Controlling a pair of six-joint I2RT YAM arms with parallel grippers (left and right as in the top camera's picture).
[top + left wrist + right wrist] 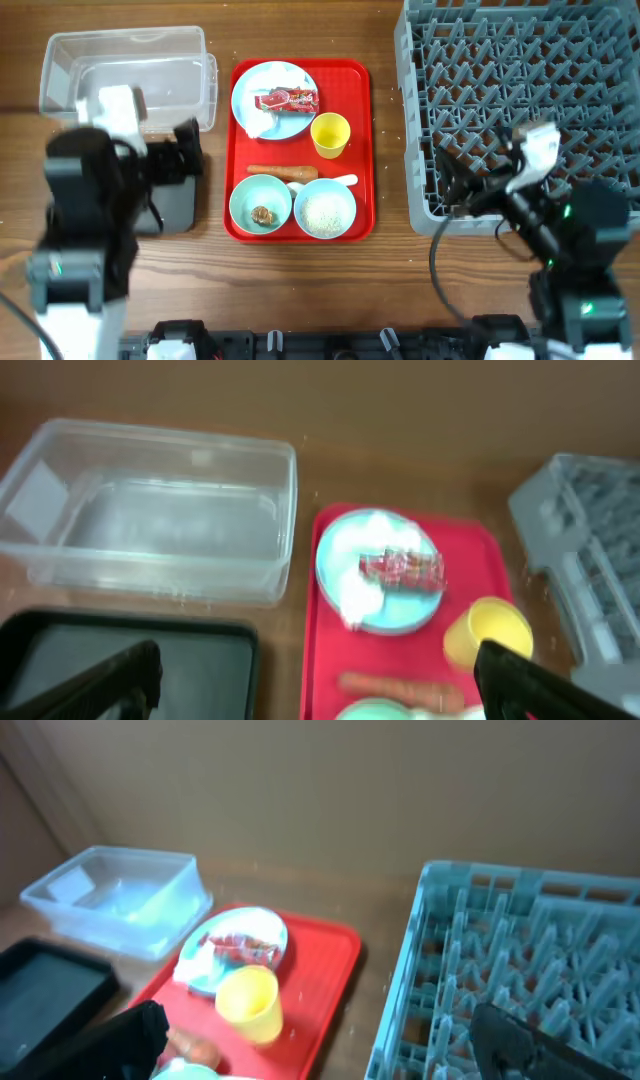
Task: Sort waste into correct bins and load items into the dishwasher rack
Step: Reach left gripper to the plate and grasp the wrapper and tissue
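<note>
I need to reach outward to the red wrapper with my left gripper next and lower it onto the wrapper's tissue-side end (265, 102) (373, 566), since that is below and to the gripper's right in the overhead view.
On the red tray, the blue plate (285, 82) holds the red wrapper (287, 100) and white tissue (255, 122). Beside it are the yellow cup (330, 135), carrot (282, 172) and white spoon (340, 181). The green bowl (250, 198) holds a brown lump (263, 214); the blue bowl (325, 190) holds rice (325, 212). My left gripper (190, 150) is open and empty over the black tray (150, 650), near the clear tub (130, 75). My right gripper (455, 185) is open and empty at the front left corner of the grey rack (405, 120).
The red tray (355, 110) lies between the bins on the left and the rack on the right. A strip of bare wooden table (388, 150) separates the tray from the rack. The arm bases stand at the front edge.
</note>
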